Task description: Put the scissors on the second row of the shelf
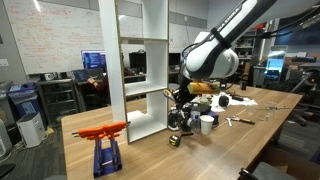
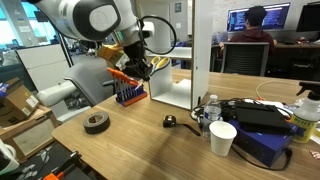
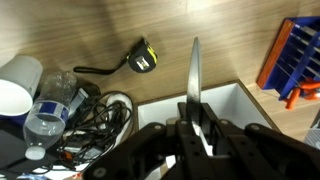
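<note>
The gripper rises next and then moves outward over the white shelf's second board [image 1: 144,88] to release the scissors, since its fingers hang lower than that board.
My gripper [image 3: 195,110] is shut on the scissors [image 3: 194,70]. In the wrist view only the silver blades show, pointing away from me; the yellow handles are hidden between the fingers. The white shelf [image 1: 113,60] stands on the wooden table. In exterior view 1 the gripper [image 1: 178,97] [image 2: 140,66] hangs just to the right of the shelf, and in exterior view 2 at the shelf's left edge [image 3: 160,108]. The scissors can be made out in the exterior views, plainly in the second one, where their yellow handles stick out from the gripper.
An orange bar on a blue stand [image 1: 103,140] [image 2: 125,88] stands beside the shelf. A black and yellow tape measure [image 3: 144,58] [image 2: 170,121], a white cup [image 3: 15,82] [image 2: 222,138], a water bottle [image 3: 48,112] and tangled cables lie close by. A tape roll [image 2: 96,122] lies on the table.
</note>
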`<state>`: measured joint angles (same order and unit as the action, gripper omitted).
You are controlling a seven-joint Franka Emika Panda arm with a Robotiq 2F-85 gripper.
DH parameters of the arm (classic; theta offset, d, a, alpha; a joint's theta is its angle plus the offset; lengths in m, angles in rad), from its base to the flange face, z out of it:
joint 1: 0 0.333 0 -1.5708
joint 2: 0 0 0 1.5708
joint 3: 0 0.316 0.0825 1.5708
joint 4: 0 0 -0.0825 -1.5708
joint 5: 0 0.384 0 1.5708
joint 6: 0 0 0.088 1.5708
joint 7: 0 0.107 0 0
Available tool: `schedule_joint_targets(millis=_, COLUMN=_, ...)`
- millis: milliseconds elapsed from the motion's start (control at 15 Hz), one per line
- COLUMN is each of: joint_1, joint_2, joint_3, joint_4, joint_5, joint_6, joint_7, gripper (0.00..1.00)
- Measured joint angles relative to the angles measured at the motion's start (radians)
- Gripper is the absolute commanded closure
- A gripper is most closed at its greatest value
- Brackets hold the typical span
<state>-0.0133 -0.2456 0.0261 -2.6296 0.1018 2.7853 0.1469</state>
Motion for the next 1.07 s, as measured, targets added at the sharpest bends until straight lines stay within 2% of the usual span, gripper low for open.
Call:
schedule_joint_targets(millis=267, joint_1=-0.039, joint_2=-0.071, joint_3=0.048, joint_4=0.004, joint_5=-0.068, joint_6=0.078, joint_7=0.113, gripper=0.98)
schedule_joint_targets(millis=467, joint_1=-0.123, joint_2=-0.083, joint_3=0.135, joint_4=0.009, joint_5=-0.14, joint_6=0.173, joint_7=0.263, gripper=0.98)
schedule_joint_targets(millis=733, joint_1=-0.305, joint_2=-0.083, joint_3=0.295, joint_4=0.034, joint_5=-0.242, joint_6=0.249, joint_7=0.472, gripper=0.98)
schedule_joint_targets(millis=1067, joint_1=-0.559, joint_2=-0.082, joint_3=0.545, joint_4=0.108, joint_5=-0.363, joint_6=0.255, joint_7=0.687, gripper=0.98)
